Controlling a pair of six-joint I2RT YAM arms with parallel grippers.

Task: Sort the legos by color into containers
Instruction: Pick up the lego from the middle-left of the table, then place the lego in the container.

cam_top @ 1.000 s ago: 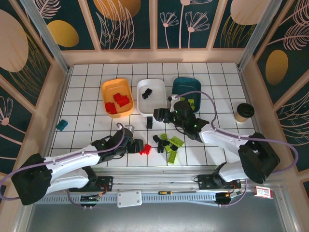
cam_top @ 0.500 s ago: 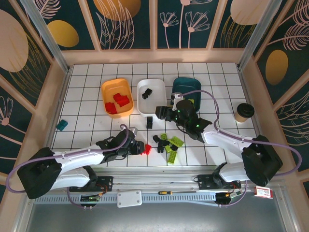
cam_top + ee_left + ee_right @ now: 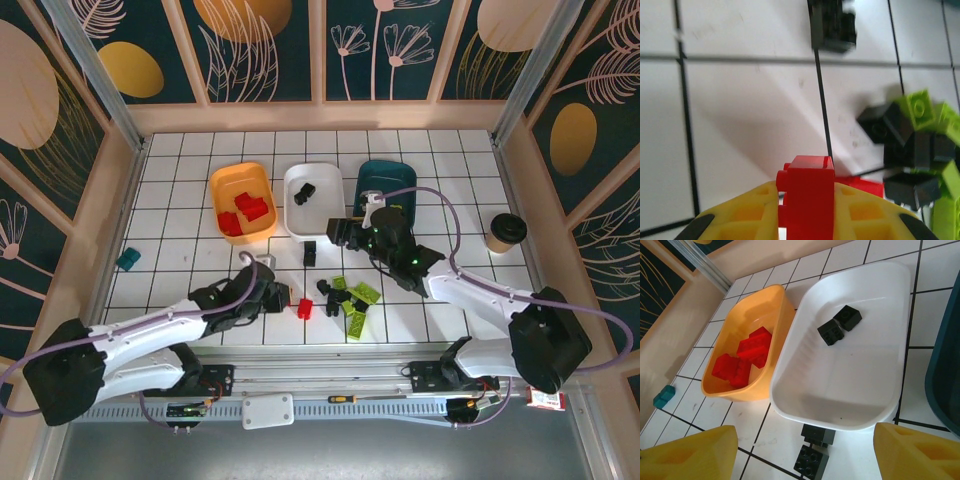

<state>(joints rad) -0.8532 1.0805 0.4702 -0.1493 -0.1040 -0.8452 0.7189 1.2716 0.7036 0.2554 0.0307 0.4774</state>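
Note:
My left gripper carries the red lego outward over the tabletop to the orange tray (image 3: 222, 190) next and releases it, because red legos already lie there.
My left gripper (image 3: 807, 212) is shut on a red lego (image 3: 807, 192), its yellow fingers (image 3: 742, 215) pressed on both sides; from above that gripper (image 3: 292, 302) and the red lego (image 3: 304, 308) sit low over the table near the front. To the right lies a heap of lime green and black legos (image 3: 347, 295). My right gripper (image 3: 805, 455) stands open above a black lego (image 3: 812, 460) just in front of the white tray (image 3: 790, 405). The white tray (image 3: 326, 210) holds two black legos (image 3: 840, 325). Red legos (image 3: 742, 357) lie in the orange tray (image 3: 222, 190). The teal tray (image 3: 400, 178) stands at the right.
A small teal block (image 3: 128, 259) lies at the left of the table. A black-lidded paper cup (image 3: 505, 232) stands at the right. Wooden walls border the tiled table on three sides. Another black lego (image 3: 832, 25) lies ahead of the left gripper.
My left gripper has closed onto the red lego at the front of the table. The right gripper has shifted slightly right and back, toward the teal tray, still open.

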